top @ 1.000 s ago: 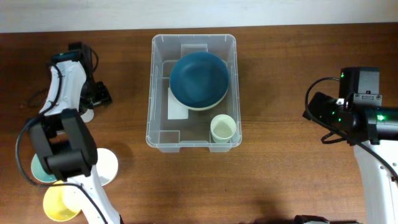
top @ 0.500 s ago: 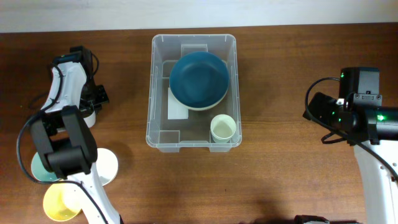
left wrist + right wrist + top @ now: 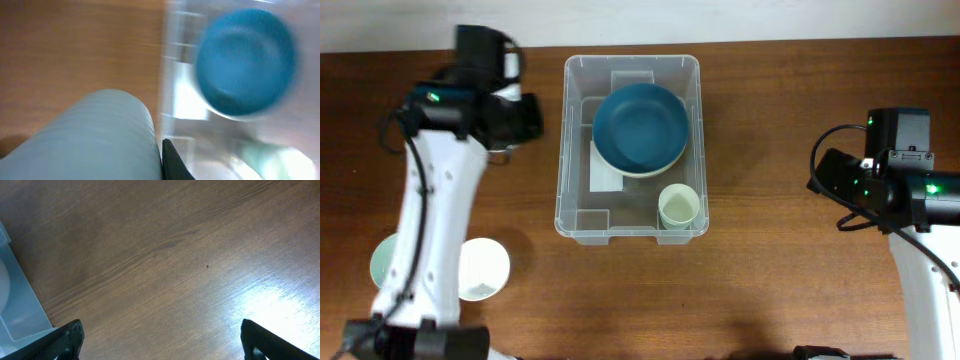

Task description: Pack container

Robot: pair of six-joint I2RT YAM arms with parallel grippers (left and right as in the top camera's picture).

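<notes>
I will move my left gripper right in the overhead view and back next, then down over the pale green cup (image 3: 677, 207) (image 3: 287, 162) to release, since the green cup's opening faces up.
The container (image 3: 562, 150) is a large clear bin at the table's centre. It holds a blue bowl (image 3: 640, 128) and a pale green cup (image 3: 677, 207). My left gripper (image 3: 508, 130) hangs just left of the bin's far-left corner, shut on a pale blue-grey cup (image 3: 100, 140). The cup fills the lower left of the left wrist view and presses against one black fingertip (image 3: 172, 162); the other finger is hidden behind it. That blurred view also shows the container (image 3: 172, 65) and the blue bowl (image 3: 245, 60). My right gripper (image 3: 160, 340) is open over bare wood, right of the container (image 3: 15, 300).
A teal bowl (image 3: 382, 265) and a white bowl (image 3: 482, 270) sit at the near left beside the left arm. The right arm (image 3: 885, 170) stands at the right edge. Bare brown wood lies between the bin and each arm.
My left gripper shut on the pale cup at the left of the table, then swung with it up and right toward the container's left side. The right arm has not moved.
</notes>
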